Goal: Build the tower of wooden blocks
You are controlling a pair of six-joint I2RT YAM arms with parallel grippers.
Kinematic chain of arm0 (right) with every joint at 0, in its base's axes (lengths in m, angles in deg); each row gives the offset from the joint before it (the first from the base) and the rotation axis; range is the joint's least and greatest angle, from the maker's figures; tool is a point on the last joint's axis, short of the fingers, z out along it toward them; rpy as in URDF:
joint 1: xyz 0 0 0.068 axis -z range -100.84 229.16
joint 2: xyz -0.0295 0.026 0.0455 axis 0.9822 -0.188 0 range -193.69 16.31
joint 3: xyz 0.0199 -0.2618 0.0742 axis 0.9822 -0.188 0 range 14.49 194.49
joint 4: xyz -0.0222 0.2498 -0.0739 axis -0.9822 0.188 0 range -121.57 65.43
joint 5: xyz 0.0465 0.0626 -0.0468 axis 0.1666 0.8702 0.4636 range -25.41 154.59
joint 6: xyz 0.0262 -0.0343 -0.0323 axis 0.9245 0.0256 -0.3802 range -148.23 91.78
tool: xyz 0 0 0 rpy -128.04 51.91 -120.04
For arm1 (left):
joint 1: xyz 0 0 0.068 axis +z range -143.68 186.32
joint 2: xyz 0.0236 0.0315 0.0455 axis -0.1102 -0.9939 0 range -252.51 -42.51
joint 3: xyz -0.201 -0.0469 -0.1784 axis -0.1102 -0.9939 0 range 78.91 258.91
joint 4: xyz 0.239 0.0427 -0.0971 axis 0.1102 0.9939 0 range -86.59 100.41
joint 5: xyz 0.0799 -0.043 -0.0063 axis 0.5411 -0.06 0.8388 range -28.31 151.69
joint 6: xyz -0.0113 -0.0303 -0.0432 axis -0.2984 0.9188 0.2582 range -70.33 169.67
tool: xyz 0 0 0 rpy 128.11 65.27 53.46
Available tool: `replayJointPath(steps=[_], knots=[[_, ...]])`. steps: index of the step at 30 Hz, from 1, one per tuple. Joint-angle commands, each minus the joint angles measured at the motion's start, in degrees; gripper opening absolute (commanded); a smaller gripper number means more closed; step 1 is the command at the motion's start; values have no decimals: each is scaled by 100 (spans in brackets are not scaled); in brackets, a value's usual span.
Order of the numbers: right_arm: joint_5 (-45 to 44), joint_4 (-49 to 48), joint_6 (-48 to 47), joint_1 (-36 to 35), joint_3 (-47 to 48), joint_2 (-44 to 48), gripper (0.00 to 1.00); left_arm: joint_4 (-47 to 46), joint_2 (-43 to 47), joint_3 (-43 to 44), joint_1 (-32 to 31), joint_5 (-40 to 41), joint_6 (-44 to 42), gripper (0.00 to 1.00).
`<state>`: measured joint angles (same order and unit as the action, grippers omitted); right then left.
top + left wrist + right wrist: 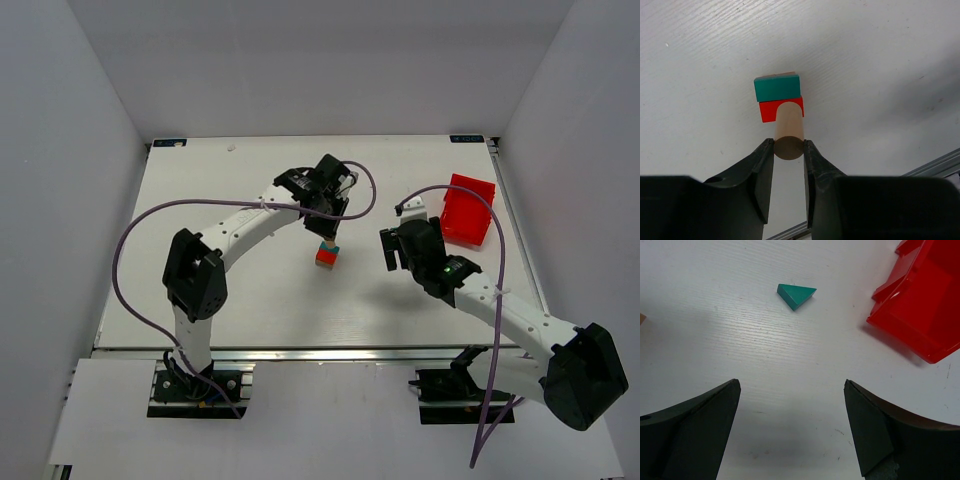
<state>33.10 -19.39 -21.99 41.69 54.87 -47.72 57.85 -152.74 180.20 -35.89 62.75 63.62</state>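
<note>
I will lower my left gripper next until the tan wooden cylinder (788,131) stands across the tops (779,93) of the red and teal blocks, and I will release it there, because those tops are bare below.
The wood block tower (327,256) stands mid-table. In the left wrist view it shows a teal block (777,87) beside a red block (771,111), with a tan edge (785,74) behind. My left gripper (788,147) is shut on a tan wooden cylinder (788,131), held end-on just above and in front of the stack; it shows from above (327,225). My right gripper (792,387) is open and empty over bare table, right of the tower (392,250). A teal wedge (796,294) lies on the table ahead of it.
A red plastic bin (468,210) sits at the right of the table, close to the right gripper, and shows in the right wrist view (925,300). White walls enclose the table on three sides. Purple cables loop over both arms.
</note>
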Motion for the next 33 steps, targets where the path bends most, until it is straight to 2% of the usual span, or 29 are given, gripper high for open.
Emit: replayJointPath(steps=[1,33], knots=[[19,-234,-70,56,-4,5,89,49,-24,65,-50,8,-60,2],[-15,-252,-185,135,-74,84,89,6,-419,110,-50,131,-112,6]])
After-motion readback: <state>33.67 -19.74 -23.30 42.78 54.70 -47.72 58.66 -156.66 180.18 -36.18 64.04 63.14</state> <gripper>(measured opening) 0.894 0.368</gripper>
